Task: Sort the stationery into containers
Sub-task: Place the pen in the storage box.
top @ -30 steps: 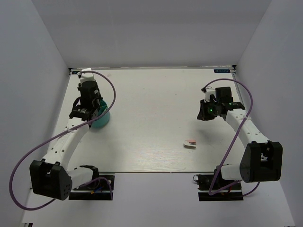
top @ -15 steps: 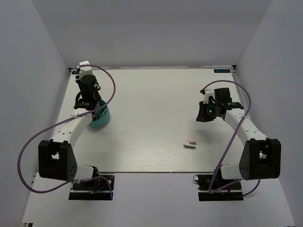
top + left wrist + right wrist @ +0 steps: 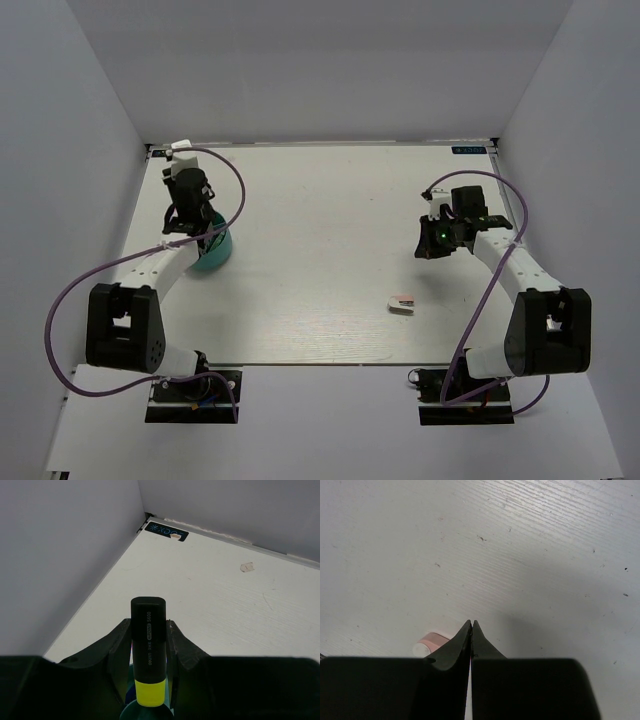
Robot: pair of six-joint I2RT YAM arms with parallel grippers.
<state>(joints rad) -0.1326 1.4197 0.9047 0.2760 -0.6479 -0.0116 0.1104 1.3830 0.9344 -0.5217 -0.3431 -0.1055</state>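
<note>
The black marker's yellow end goes below the holder's rim next as my left gripper lowers into the round teal holder [image 3: 218, 253], since that end points down over the holder's opening.
My left gripper [image 3: 197, 226] is at the far left, over the round teal holder [image 3: 218, 253]. In the left wrist view it [image 3: 148, 632] is shut on a black marker with a yellow end [image 3: 148, 630]. The marker's yellow end points down, just above the holder's teal rim [image 3: 131, 713]. A pink-and-white block [image 3: 401, 304] lies on the table at the near right. My right gripper [image 3: 431, 243] hovers beyond it, shut and empty. In the right wrist view its [image 3: 471, 624] tips are together, and the block [image 3: 430, 643] lies just left of them. Other stationery is in view in the holder.
White walls close in the table [image 3: 320, 200] on the left, back and right. A small blue label [image 3: 468, 150] marks the far right corner, and another, at the far left corner, is seen in the left wrist view [image 3: 166, 532].
My left gripper has moved toward the back of the table above the holder, still holding the marker, and its arm has swung right. The right gripper has barely moved.
</note>
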